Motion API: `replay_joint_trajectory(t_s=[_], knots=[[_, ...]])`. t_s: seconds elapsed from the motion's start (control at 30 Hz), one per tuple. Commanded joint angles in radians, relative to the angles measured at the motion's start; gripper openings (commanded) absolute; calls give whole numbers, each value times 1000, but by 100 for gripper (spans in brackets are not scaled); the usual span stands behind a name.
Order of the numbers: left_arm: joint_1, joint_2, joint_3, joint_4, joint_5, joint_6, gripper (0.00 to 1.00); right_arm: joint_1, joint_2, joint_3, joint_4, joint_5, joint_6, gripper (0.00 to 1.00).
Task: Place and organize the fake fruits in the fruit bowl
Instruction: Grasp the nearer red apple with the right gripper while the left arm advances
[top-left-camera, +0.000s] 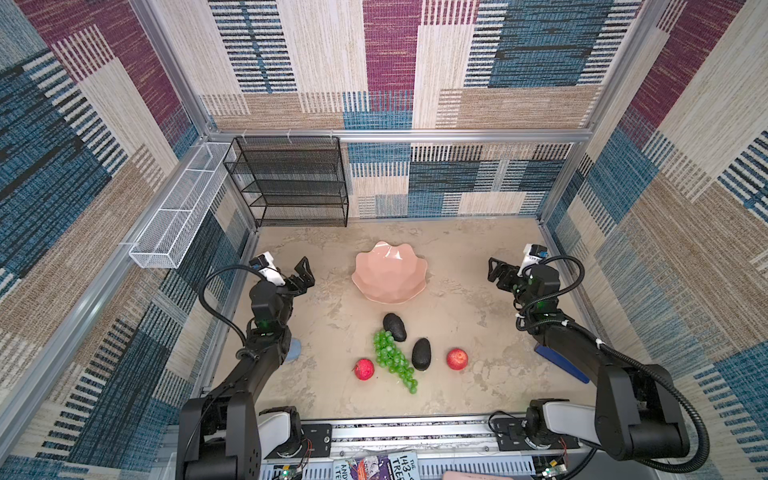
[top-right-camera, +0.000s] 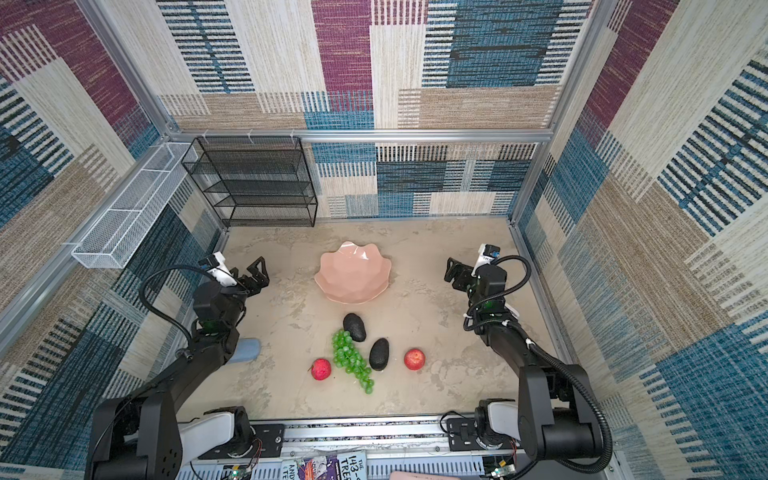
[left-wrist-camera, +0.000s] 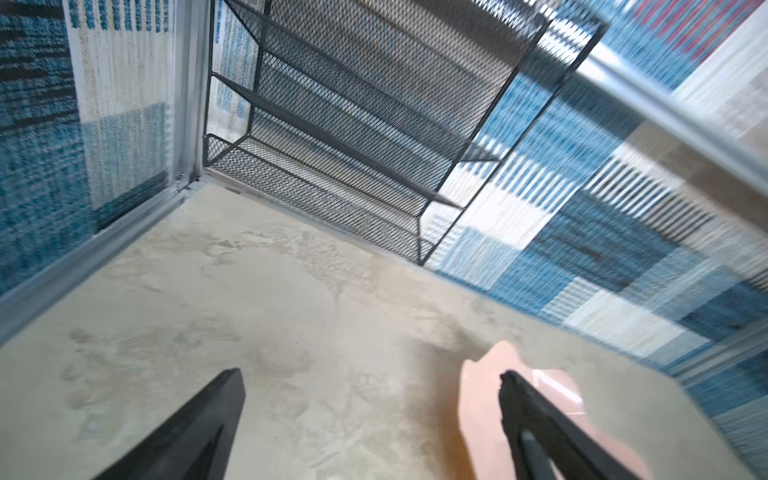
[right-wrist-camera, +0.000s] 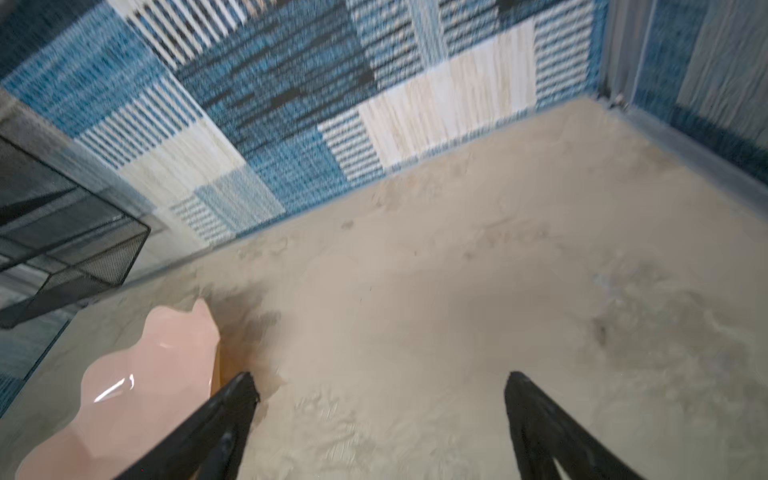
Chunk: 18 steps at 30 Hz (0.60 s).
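My right gripper needs to tilt down and lower back over the nearer red apple (top-left-camera: 456, 359). The apple is below and back from my gripper, clear of the other fruits.
The pale pink fruit bowl (top-left-camera: 389, 274) (top-right-camera: 353, 274) stands empty in the middle of the table. In front of it lie the fake fruits. Two dark avocados (top-left-camera: 395, 327) (top-left-camera: 421, 354) lie behind and to the right of a bunch of green grapes (top-left-camera: 392, 360). One red apple (top-left-camera: 364, 369) lies left of the grapes, another (top-left-camera: 457, 358) to the right. My left gripper (top-left-camera: 304, 271) (left-wrist-camera: 371, 374) hovers open left of the bowl (left-wrist-camera: 478, 395), holding nothing. My right gripper (top-left-camera: 495, 270) (right-wrist-camera: 381, 376) hovers open and empty to the right of the bowl (right-wrist-camera: 145, 382).
A black mesh rack (top-left-camera: 291, 183) stands at the back left against the wall. A white mesh tray (top-left-camera: 178, 216) hangs on the left wall rail. A light blue object (top-right-camera: 248, 350) lies under my left arm and a dark blue one (top-left-camera: 561, 363) under my right arm.
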<state>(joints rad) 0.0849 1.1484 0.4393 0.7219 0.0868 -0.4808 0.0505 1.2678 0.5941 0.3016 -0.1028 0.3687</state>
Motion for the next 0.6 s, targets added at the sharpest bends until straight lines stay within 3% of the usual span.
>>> replay_joint_trajectory(t_s=[0.0,0.07,0.13,0.23,0.33,0.57], knots=[[4,-69,15,52,37,-150,96,88,-10,56,-287,-17,-38,97],[1,-107,115,-259,36,-123,95,154,-19,71,-397,-34,-43,98],[-2,-106,161,-393,17,-110,94,210,-19,78,-489,-49,-18,98],[-2,-91,149,-402,19,-115,92,312,-21,77,-614,-4,21,97],[-2,-70,160,-391,90,-114,90,386,-37,62,-685,28,69,97],[-2,-13,201,-409,153,-133,89,479,-113,18,-784,8,175,97]])
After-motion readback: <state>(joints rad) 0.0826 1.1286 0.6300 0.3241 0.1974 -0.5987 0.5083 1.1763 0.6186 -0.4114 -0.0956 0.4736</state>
